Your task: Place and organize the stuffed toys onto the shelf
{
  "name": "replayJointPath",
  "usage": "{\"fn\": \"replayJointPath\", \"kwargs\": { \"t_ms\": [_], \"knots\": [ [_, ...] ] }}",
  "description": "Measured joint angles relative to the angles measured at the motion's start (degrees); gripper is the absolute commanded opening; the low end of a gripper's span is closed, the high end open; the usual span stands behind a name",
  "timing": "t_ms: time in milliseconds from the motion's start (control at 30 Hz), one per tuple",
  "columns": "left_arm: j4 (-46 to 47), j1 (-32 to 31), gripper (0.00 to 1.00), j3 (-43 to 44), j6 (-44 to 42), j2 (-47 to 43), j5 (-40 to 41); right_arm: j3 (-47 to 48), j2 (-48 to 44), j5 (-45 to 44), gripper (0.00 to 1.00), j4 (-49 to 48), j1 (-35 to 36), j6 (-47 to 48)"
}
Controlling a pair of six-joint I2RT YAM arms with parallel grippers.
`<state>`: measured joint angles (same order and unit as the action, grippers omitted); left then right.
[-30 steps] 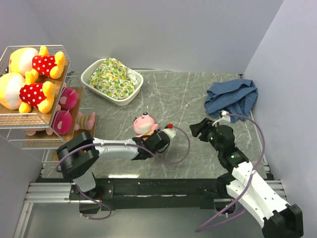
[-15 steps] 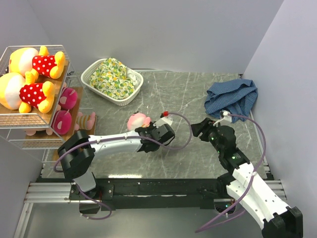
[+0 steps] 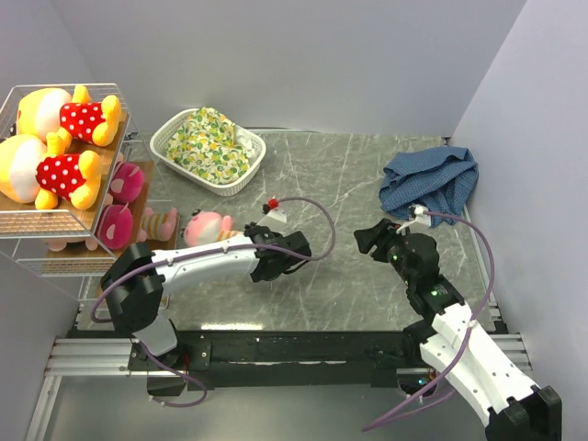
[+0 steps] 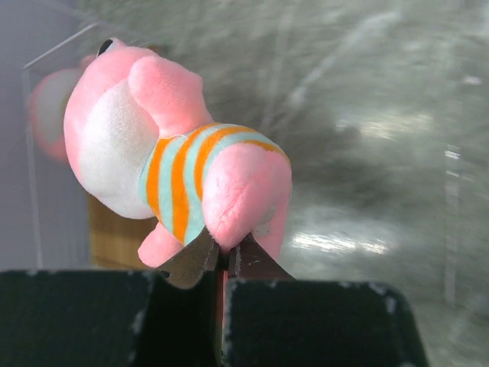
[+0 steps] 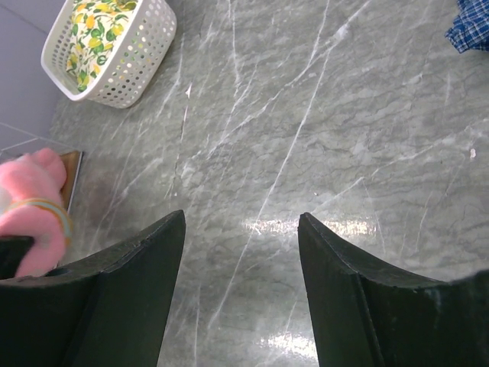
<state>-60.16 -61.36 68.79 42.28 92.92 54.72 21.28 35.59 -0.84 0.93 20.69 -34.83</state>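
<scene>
The toy should be released beside the matching one on the shelf, so my left gripper will next swing to its left in the top view, over the shelf's lowest board [image 3: 165,244] [image 4: 114,238].
My left gripper [image 4: 224,256] is shut on a leg of a pink stuffed toy [image 4: 176,153] in an orange and teal striped shirt. In the top view the same toy [image 3: 207,227] hangs above the table just right of the shelf [image 3: 55,223], with my left gripper [image 3: 231,238] beside it. Two yellow-orange bears [image 3: 37,110] [image 3: 37,173] in red dotted shirts lie on the shelf's upper board. Pink toys [image 3: 119,204] sit on the lower board. My right gripper [image 5: 241,222] is open over bare table, seen in the top view [image 3: 372,239] right of centre.
A white basket [image 3: 209,150] with floral cloth stands at the back left. A blue checked cloth [image 3: 430,184] lies at the back right. The left arm's cable [image 3: 312,216] loops over the table's middle. Walls close in on both sides.
My left gripper closed on the pink toy and carried it leftward, from the table's middle to beside the shelf. The right arm has stayed put.
</scene>
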Motion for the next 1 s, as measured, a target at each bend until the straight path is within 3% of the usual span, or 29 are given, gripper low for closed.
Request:
{"fn": "replayJointPath", "kwargs": {
  "t_ms": [167,733,1000],
  "knots": [
    [-5.7,3.4,0.01,-0.2,6.6,-0.6,3.8,0.0,-0.6,0.0,0.68,0.7,0.0,0.0],
    [-10.5,14.8,0.01,-2.6,11.3,-7.0,9.4,0.0,-0.3,1.1,0.68,1.2,0.0,0.0],
    [-13.3,18.7,0.01,-4.4,18.9,-8.9,9.7,0.0,0.6,3.1,0.68,0.8,0.0,0.6]
  ]
}}
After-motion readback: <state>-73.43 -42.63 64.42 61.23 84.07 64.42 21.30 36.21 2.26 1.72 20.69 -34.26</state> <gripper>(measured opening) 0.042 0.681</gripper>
